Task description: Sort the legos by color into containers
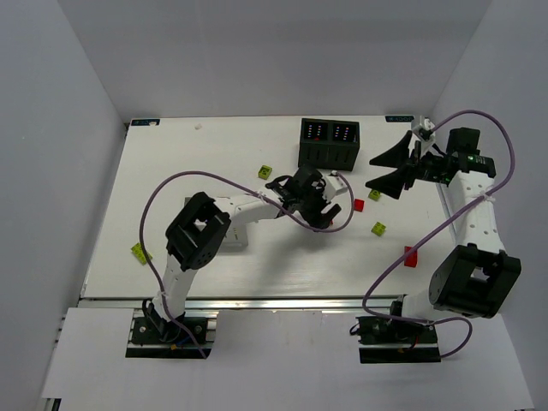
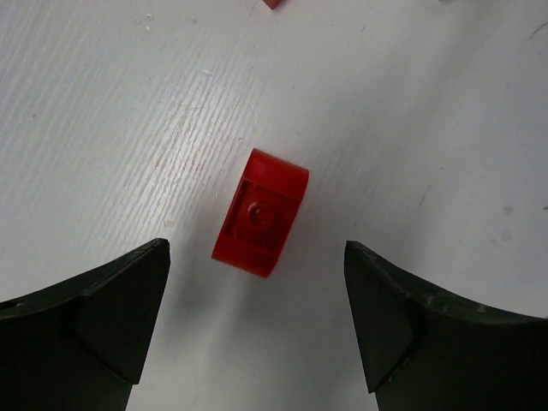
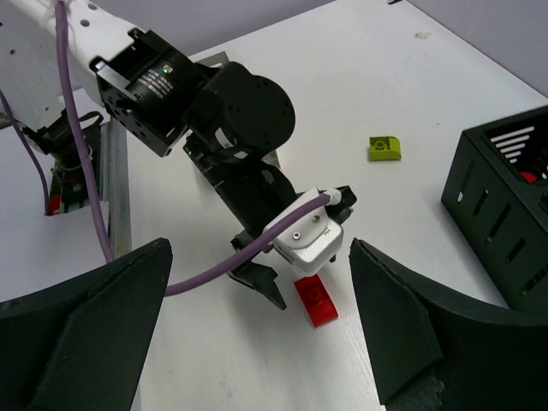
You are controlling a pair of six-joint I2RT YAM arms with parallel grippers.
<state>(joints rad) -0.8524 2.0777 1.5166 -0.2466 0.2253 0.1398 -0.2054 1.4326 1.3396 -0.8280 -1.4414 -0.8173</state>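
The open fingers of my left gripper are already apart on either side of the red brick below them. I will next lower my left gripper around the brick's long sides.
A red brick (image 2: 261, 212) lies flat on the white table, its near end between the tips of my open left gripper (image 2: 256, 247). From above, that brick (image 1: 359, 205) is just right of the left gripper (image 1: 336, 216). The right wrist view shows it (image 3: 315, 301) beside the left gripper's fingers (image 3: 265, 287). My right gripper (image 1: 381, 169) is open and empty, held above the table right of the black container (image 1: 329, 142). Lime green bricks lie at the left edge (image 1: 139, 252), behind the left arm (image 1: 265, 172) and at centre right (image 1: 374, 195) (image 1: 378, 229). A second red brick (image 1: 411, 257) is nearer the right arm.
The white container (image 1: 238, 238) is mostly hidden under the left arm. The black container's slotted side (image 3: 505, 205) fills the right of the right wrist view, with a green brick (image 3: 385, 147) on the table left of it. Grey walls surround the table.
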